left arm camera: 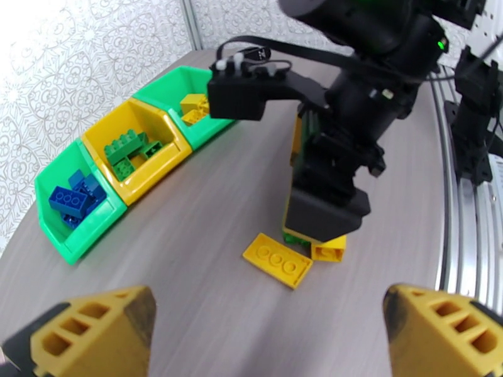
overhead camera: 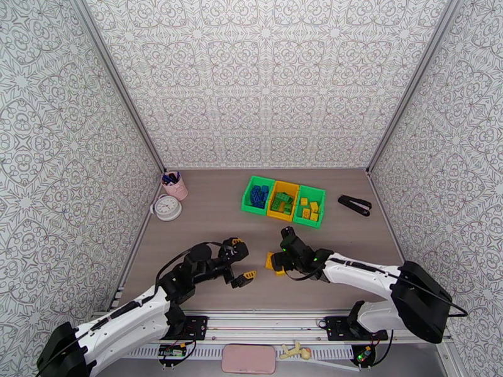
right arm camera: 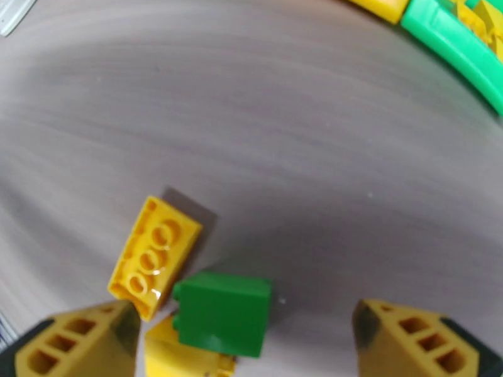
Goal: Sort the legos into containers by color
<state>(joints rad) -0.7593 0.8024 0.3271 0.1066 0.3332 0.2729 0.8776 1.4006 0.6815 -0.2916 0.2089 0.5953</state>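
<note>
The robot will lower its right gripper around the green lego leaning on the yellow brick (right arm camera: 188, 360), and then the gripper will close on the green lego's sides.
Three joined bins stand at the table's back: a green bin (overhead camera: 258, 195) holding blue legos (left arm camera: 72, 199), a yellow-orange bin (overhead camera: 283, 200) holding green legos (left arm camera: 129, 151), and a green bin (overhead camera: 310, 207) holding yellow legos (left arm camera: 195, 105). On the table in front lie a flat yellow lego (right arm camera: 155, 256), a green lego (right arm camera: 223, 312) and a yellow brick (right arm camera: 188, 360), all touching. My right gripper (right arm camera: 245, 309) is open low over this cluster, with the green lego between its fingers. My left gripper (left arm camera: 269, 296) is open and empty, just left of the cluster.
A pink pen cup (overhead camera: 176, 185) and a white round dial (overhead camera: 167, 207) stand at the back left. A black stapler (overhead camera: 354, 205) lies right of the bins. Patterned walls close off three sides. Bare table runs between the cluster and the bins.
</note>
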